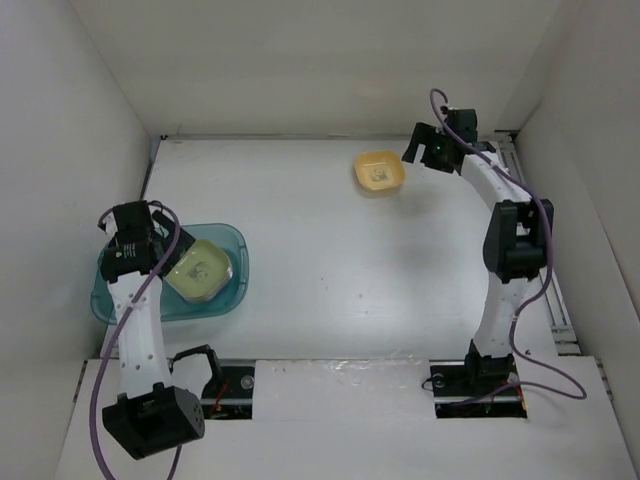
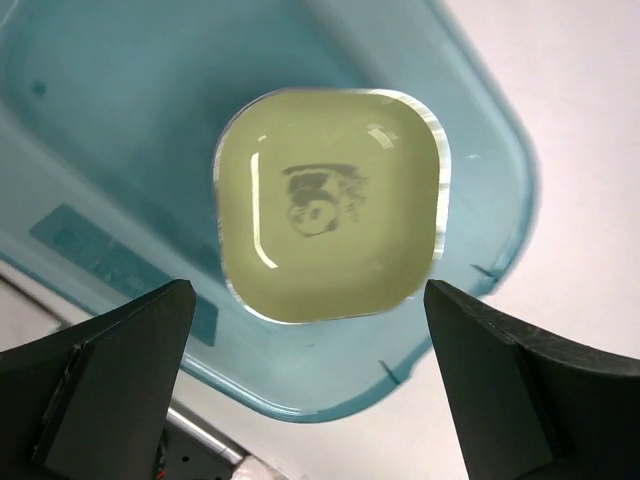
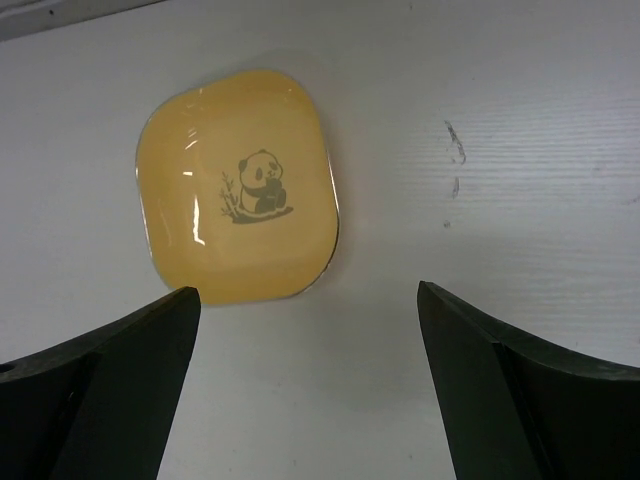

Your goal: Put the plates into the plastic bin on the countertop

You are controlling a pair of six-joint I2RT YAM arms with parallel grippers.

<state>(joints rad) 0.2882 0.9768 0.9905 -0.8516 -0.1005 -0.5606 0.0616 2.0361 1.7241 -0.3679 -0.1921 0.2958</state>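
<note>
The robot's right gripper will next lower its fingers to the left in the top view, around the yellow-orange plate's closest rim (image 1: 402,173) (image 3: 334,205), which is still below the open fingers.
A pale green plate (image 1: 200,268) (image 2: 330,205) with a dark panda print sits inside the translucent teal plastic bin (image 1: 228,240) (image 2: 120,110) at the left of the white countertop (image 1: 330,270). My left gripper (image 2: 310,300) (image 1: 140,245) hovers over the bin with its jaws wide apart, open and empty, the plate below and just beyond the fingertips. A yellow-orange plate (image 1: 379,172) (image 3: 238,185) lies flat on the countertop at the back. My right gripper (image 3: 308,290) (image 1: 425,150) is open just to that plate's right, holding nothing, with bare counter between its fingers.
White walls close in the countertop on the left, back and right. A metal rail (image 1: 535,250) runs along the right side. The arm bases (image 1: 480,385) stand at the near edge.
</note>
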